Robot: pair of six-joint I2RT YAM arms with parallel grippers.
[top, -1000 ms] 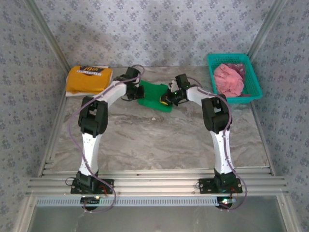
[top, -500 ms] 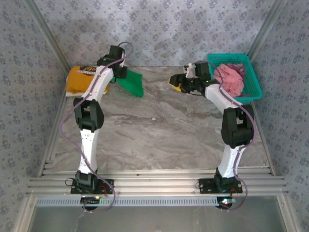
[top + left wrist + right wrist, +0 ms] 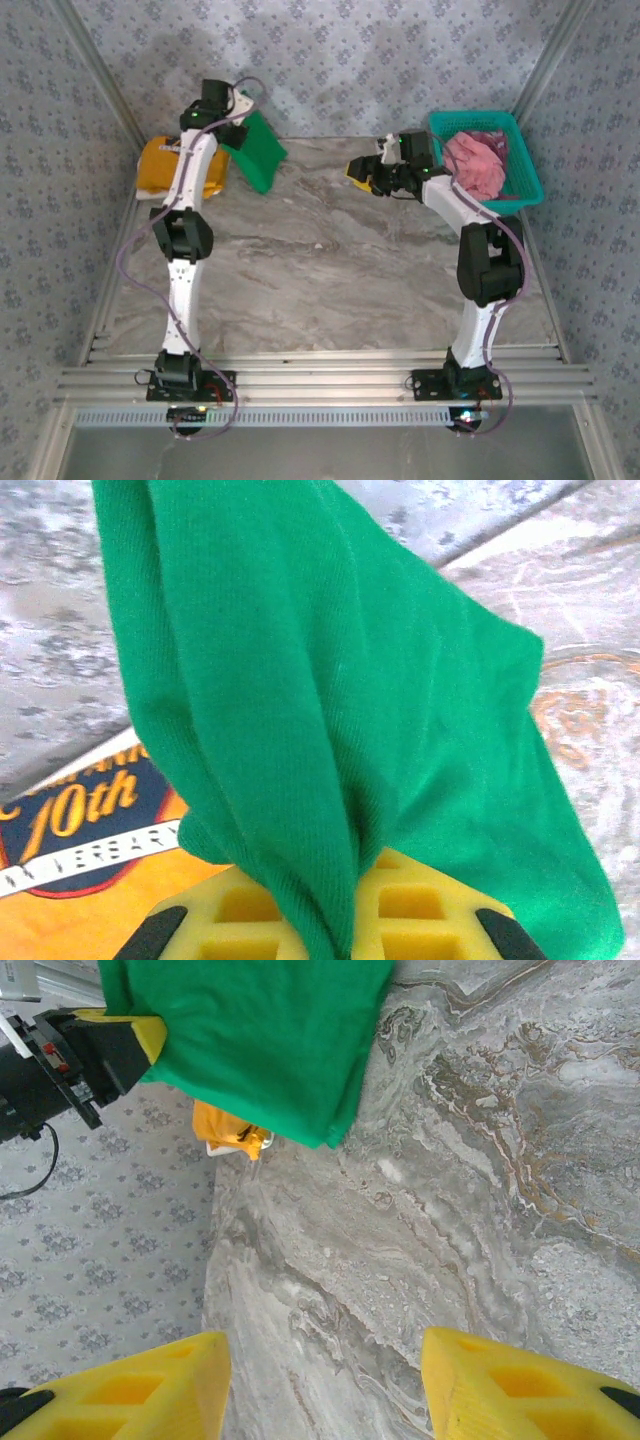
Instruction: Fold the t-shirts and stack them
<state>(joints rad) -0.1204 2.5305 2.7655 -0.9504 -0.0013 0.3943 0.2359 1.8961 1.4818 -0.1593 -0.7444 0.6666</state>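
Note:
My left gripper is holding the green t-shirt [image 3: 258, 152] only partly above the yellow-orange t-shirt, so it needs to carry the green t-shirt over the other one next, before it lowers it.
My left gripper [image 3: 240, 122] is shut on the folded green t-shirt [image 3: 258, 152], which hangs in the air at the back left, partly over the yellow-orange t-shirt [image 3: 180, 168]. In the left wrist view the green t-shirt [image 3: 330, 700] is pinched between my yellow pads [image 3: 420, 915], and the yellow-orange t-shirt [image 3: 90, 890] with its dark print lies below. My right gripper [image 3: 360, 172] is open with nothing between its fingers, above the table near the basket. The right wrist view looks across at the green t-shirt [image 3: 260, 1040]. A pink t-shirt [image 3: 475, 165] lies crumpled in the basket.
The teal plastic basket [image 3: 525, 165] stands at the back right corner. The marble table [image 3: 330, 280] is fenced by aluminium rails and patterned cloth walls. The yellow-orange t-shirt sits folded at the back left corner.
My left gripper lifted the green t-shirt off the table's middle and carried it back and left over the yellow-orange one. My right gripper let go of it, opened, and drew back to the right.

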